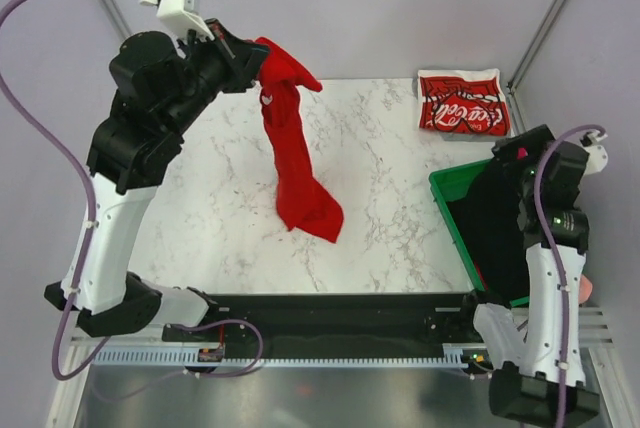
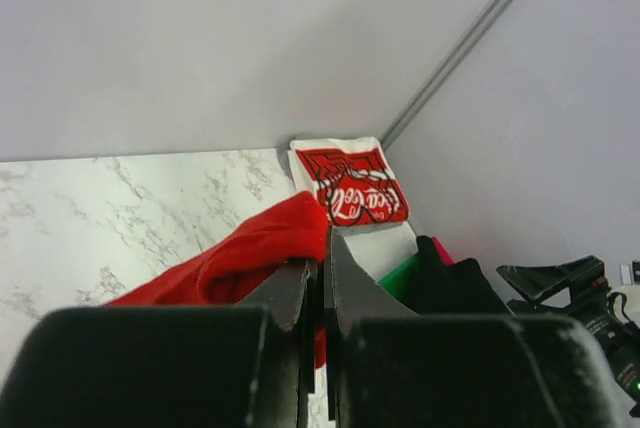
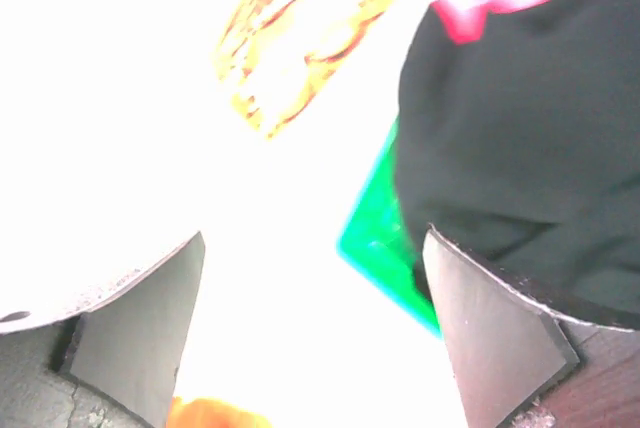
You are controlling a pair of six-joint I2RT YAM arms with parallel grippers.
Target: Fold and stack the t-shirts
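The right gripper swings down and across next onto the red shirt's loose lower corner [image 1: 333, 226] [image 3: 222, 415], below it and to its left in the top view.
My left gripper [image 1: 252, 58] is raised high over the back left of the table and shut on the plain red t-shirt [image 1: 296, 153]. The shirt hangs down from it in a long strip, its lower end bunched on the marble. In the left wrist view the red cloth [image 2: 255, 253] is pinched between the closed fingers. The Coca-Cola t-shirt [image 1: 463, 103] lies folded as a small rectangle at the back right corner; it also shows in the left wrist view [image 2: 352, 188]. My right gripper [image 3: 315, 323] is open and empty, over the green bin's corner.
A green bin [image 1: 452, 188] stands at the right edge of the table with dark cloth [image 1: 500, 218] and a bit of pink in it. The right wrist view is overexposed. Walls close in behind and to the right.
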